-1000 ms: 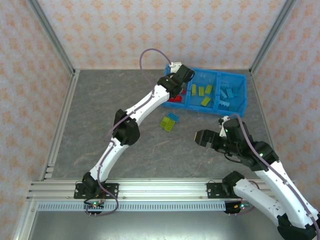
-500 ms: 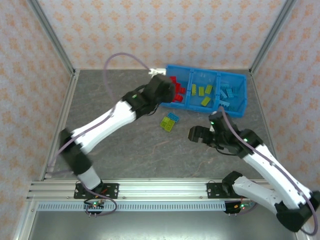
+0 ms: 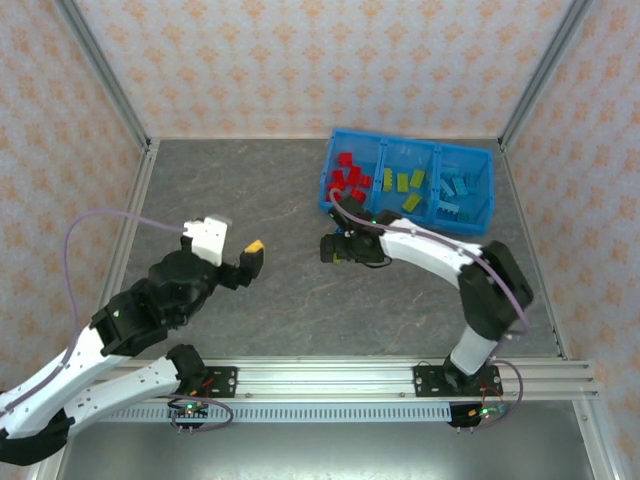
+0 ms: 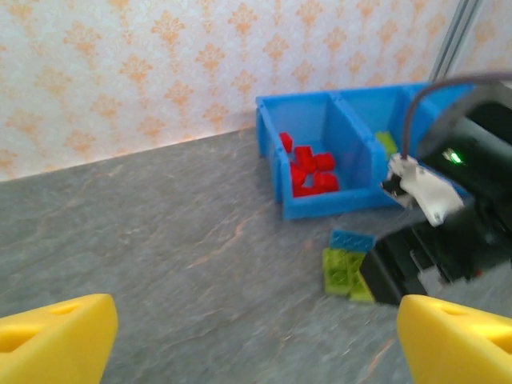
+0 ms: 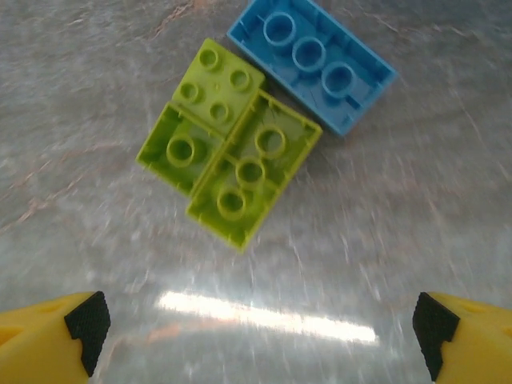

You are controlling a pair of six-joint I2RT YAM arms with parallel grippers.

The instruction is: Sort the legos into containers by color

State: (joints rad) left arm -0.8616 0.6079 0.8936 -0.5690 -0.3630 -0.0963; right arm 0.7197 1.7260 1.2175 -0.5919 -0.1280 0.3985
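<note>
My right gripper is open and needs to move down to the longer lime green brick below and around the brick's near end (image 5: 231, 203), which is clear of the light blue one.
The blue tray (image 3: 487, 213) stands at the back right: red legos (image 3: 350, 180) in its left compartment, lime ones (image 3: 408, 190) in the middle, light blue ones (image 3: 456, 190) on the right. On the table just before it lie a few loose bricks: lime green ones (image 5: 240, 172) touching each other and a light blue one (image 5: 312, 60) beside them. My right gripper (image 3: 336, 248) hovers over them, open (image 5: 260, 336), with nothing between its fingers. My left gripper (image 3: 250, 258) is pulled back to the near left, open and empty (image 4: 256, 344), facing the tray (image 4: 320, 204) and the loose bricks (image 4: 342, 268).
Aluminium frame posts and patterned walls close in the grey table (image 3: 240, 200) on three sides. The right arm's black wrist (image 4: 436, 252) sits close beside the loose bricks. The rail (image 3: 320, 375) carrying the arm bases runs along the near edge.
The left arm has drawn back from the tray's red compartment to the near left. The right arm has swung left and now covers the loose bricks in the top view.
</note>
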